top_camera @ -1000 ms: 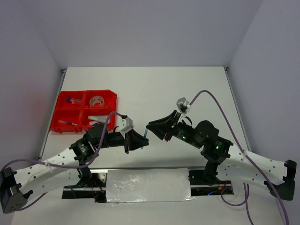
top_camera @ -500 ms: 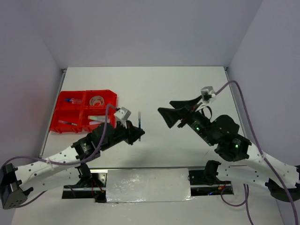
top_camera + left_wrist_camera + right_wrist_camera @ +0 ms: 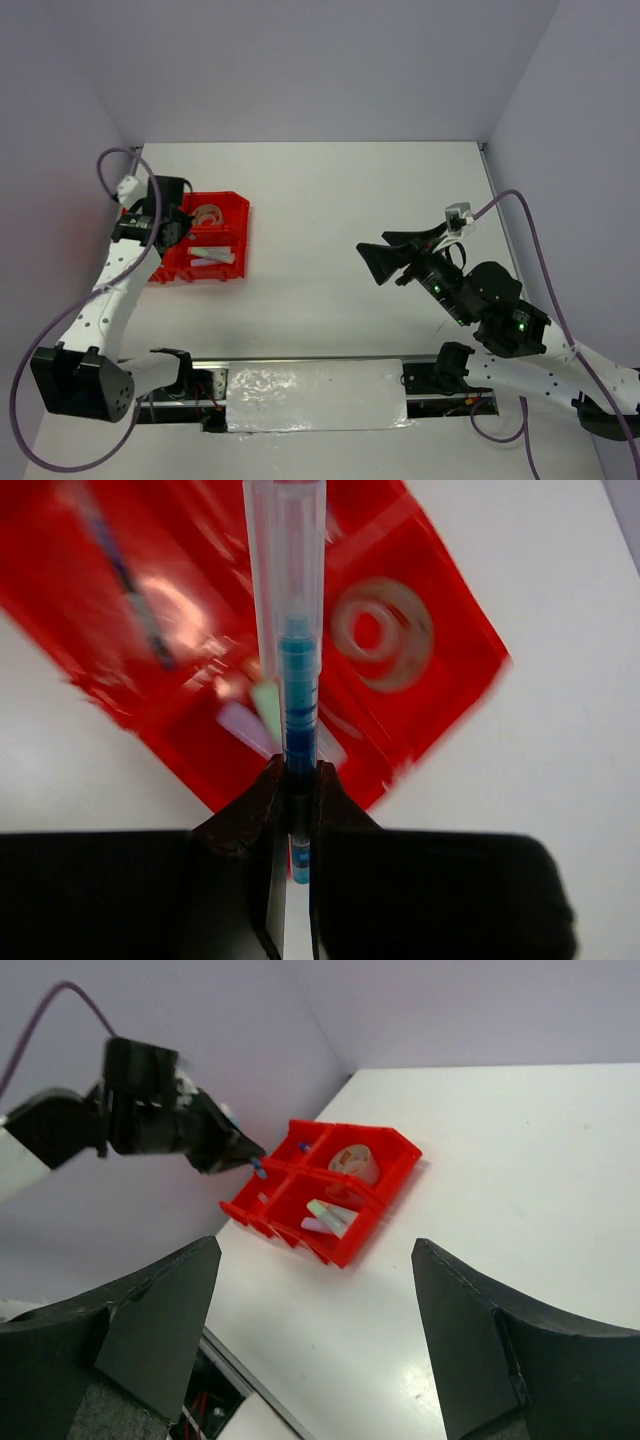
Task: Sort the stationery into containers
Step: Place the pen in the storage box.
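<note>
Next, my left gripper goes left in the top view and down into the other blue pen's section of the tray to release its pen, because a similar one lies there.
A thin blue pen (image 3: 297, 670) with a clear cap end stands between the fingers of my left gripper (image 3: 297, 780), which is shut on it. That gripper (image 3: 165, 220) hovers over the left side of the red tray (image 3: 244, 236). The tray's compartments hold a tape roll (image 3: 380, 630), pastel markers (image 3: 258, 715) and another blue pen (image 3: 130, 585), which is blurred. My right gripper (image 3: 372, 242) hangs open and empty over the table right of centre. From its wrist view I see the tray (image 3: 395, 1160), the tape roll (image 3: 352, 1163) and the markers (image 3: 325, 1215).
The tray sits near the table's left edge, close to the left wall (image 3: 60, 200). White table surface (image 3: 320, 200) spreads between the tray and my right arm. A foil-covered strip (image 3: 315, 395) lies along the near edge between the arm bases.
My right gripper opened, let go of the blue pen and drew back to the right. My left arm swung the pen from the table's middle to above the tray.
</note>
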Motion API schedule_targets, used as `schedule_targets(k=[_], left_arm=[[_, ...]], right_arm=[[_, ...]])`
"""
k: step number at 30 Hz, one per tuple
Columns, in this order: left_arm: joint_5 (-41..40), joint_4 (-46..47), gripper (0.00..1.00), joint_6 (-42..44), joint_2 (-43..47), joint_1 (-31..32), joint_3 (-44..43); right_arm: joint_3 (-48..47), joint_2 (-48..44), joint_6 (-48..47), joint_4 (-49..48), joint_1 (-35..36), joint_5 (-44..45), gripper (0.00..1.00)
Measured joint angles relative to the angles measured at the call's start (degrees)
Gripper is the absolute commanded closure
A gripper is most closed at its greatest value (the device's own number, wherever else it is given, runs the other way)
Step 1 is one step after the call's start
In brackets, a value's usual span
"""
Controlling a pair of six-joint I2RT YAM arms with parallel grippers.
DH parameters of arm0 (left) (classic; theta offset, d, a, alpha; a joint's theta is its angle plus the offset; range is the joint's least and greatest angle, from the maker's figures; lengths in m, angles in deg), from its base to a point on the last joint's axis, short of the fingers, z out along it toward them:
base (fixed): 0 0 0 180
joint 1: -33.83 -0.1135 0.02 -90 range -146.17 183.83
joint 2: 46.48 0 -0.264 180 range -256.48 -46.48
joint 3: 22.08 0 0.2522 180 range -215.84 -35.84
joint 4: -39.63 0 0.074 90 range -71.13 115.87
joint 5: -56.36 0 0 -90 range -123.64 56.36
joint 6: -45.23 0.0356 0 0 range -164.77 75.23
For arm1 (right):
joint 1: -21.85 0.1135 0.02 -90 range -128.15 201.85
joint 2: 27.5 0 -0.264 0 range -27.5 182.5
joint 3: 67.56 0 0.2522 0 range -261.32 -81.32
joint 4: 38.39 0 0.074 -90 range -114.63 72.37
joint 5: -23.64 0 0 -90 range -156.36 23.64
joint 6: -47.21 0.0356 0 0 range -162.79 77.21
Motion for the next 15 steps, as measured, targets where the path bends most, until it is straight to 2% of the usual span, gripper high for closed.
schedule_targets(k=[4, 8, 11, 15], left_arm=[[0.5, -3.1, 1.0, -0.1, -0.5, -14.4, -0.2], [3.2, -3.7, 1.0, 2.2, -2.9, -23.8, 0.2], [5.7, -3.2, 1.0, 4.2, -5.9, -28.0, 1.0], [7.8, -2.6, 0.99, 6.9, -10.8, -29.9, 1.2]], right_arm=[[1.2, 0.0, 0.2, 0.9, 0.0, -1.0, 0.15], [1.4, 0.5, 0.1, 1.2, 0.0, -2.5, 0.15], [1.4, 1.1, 0.2, 1.2, 0.0, -3.6, 0.14], [2.0, 1.3, 0.6, 0.7, 0.0, -4.5, 0.14]])
